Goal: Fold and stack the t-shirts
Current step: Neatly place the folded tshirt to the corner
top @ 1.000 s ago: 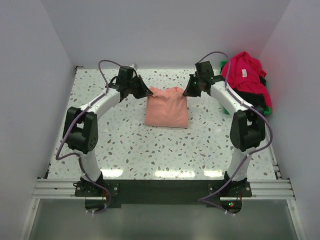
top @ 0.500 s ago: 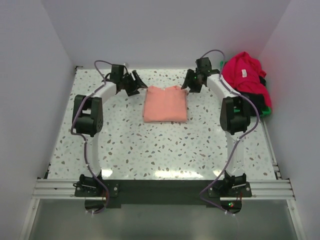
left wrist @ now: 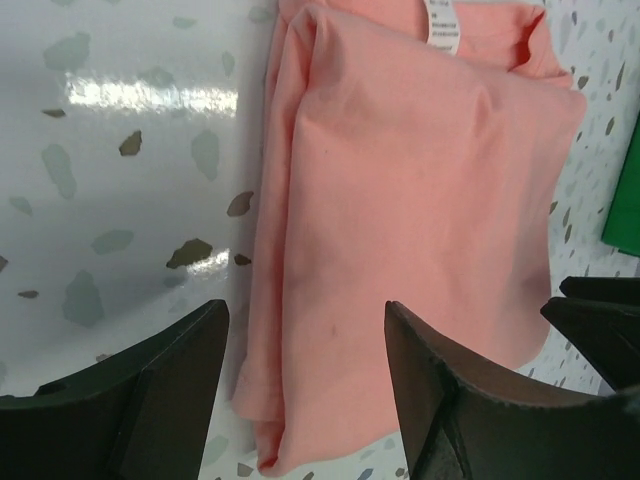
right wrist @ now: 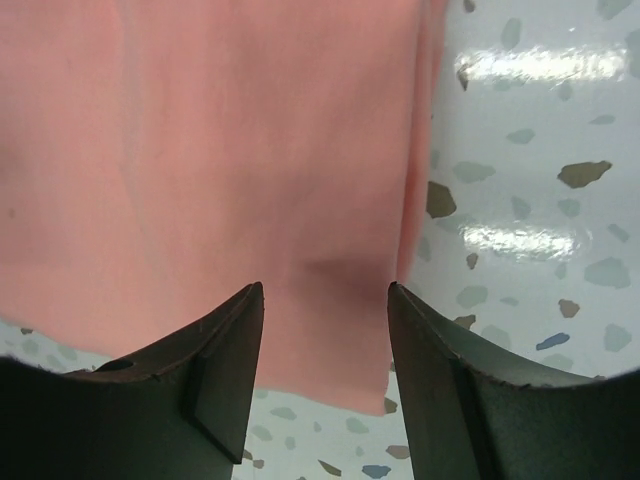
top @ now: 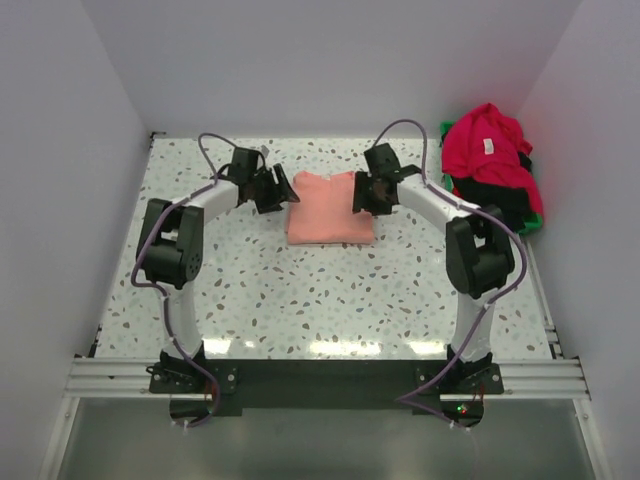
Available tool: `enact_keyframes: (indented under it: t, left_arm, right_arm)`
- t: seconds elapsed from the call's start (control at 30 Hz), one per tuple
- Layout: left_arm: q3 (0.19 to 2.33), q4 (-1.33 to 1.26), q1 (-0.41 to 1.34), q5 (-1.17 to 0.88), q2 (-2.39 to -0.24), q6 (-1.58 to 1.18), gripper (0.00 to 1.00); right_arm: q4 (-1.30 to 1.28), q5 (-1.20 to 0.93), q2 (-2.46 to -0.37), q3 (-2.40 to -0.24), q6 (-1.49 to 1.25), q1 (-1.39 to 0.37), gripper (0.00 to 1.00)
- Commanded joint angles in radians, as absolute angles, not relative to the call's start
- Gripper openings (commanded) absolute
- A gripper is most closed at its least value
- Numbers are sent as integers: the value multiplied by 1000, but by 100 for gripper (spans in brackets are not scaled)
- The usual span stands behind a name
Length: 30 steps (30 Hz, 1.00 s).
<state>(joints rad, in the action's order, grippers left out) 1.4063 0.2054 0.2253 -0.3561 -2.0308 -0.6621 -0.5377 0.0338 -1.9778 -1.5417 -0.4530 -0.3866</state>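
Note:
I will move my left gripper down to the salmon-pink t-shirt's folded side edge next, with one finger over the cloth.
The salmon-pink t-shirt lies folded into a flat rectangle at the back middle of the table; its white neck tag shows in the left wrist view. My left gripper hovers at the shirt's left edge, open, nothing between its fingers. My right gripper is over the shirt's right edge, also open and empty. A crimson red t-shirt is heaped over a black t-shirt at the back right.
The red and black shirts sit in a green bin against the right wall; a green corner of the bin shows in the left wrist view. White walls close the table on three sides. The speckled tabletop stretches toward the arm bases.
Both grippers have opened and let go of the pink shirt, which now lies flat. The left gripper shifted slightly toward the shirt; the right gripper moved left and nearer, over the shirt's right edge.

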Motion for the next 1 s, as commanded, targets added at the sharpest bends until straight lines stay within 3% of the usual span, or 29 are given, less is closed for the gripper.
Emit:
enact_keyframes:
  t: [0.0, 0.23, 0.5, 0.83, 0.93, 0.97]
  left_arm:
    - [1391, 196, 247, -314, -2003, -609, 69]
    - [1417, 230, 264, -296, -2051, -571, 71]
    - [1465, 297, 278, -238, -2114, -531, 69]
    - [1513, 313, 333, -225, -2178, -546, 61]
    - [1516, 299, 359, -229, -2192, -574, 50]
    - [1514, 293, 364, -227, -2194, -584, 42]
  right_arm:
    - [-531, 130, -1986, -1529, -426, -399, 56]
    - [-538, 132, -2042, -1494, -419, -397, 39]
    - [-519, 77, -2045, -1467, -433, -362, 31]
    - [-509, 17, -2026, -1488, -442, -345, 34]
    - [-514, 11, -2011, -1514, -442, -342, 40]
    - [-517, 11, -2005, -1528, -445, -341, 42]
